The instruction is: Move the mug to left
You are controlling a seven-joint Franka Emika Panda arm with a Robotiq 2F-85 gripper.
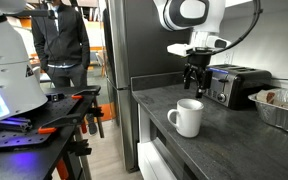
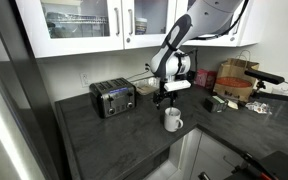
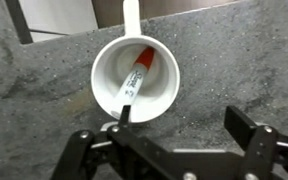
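My gripper next lowers its open fingers astride the rim [image 3: 173, 94] of the mug's side facing the toaster and closes there, where bare counter leaves room outside.
The white mug [image 1: 188, 117] stands upright on the dark grey countertop [image 1: 234, 140], its loop handle to one side. It shows in both exterior views [image 2: 172, 120]. In the wrist view the mug [image 3: 164, 85] is seen from above with a red-capped marker [image 3: 136, 75] lying inside it. My gripper [image 1: 193, 84] hangs above and a little behind the mug [image 2: 164, 101]. In the wrist view its fingers [image 3: 179, 125] are spread open and empty, one finger at the mug's rim, the other over bare counter.
A black-and-silver toaster [image 1: 235, 85] stands behind the mug, also visible in an exterior view [image 2: 112, 97]. A foil tray [image 1: 283, 108] lies beside it. Boxes and clutter [image 2: 236, 85] sit along the counter. A person [image 1: 61, 40] stands beyond the counter edge.
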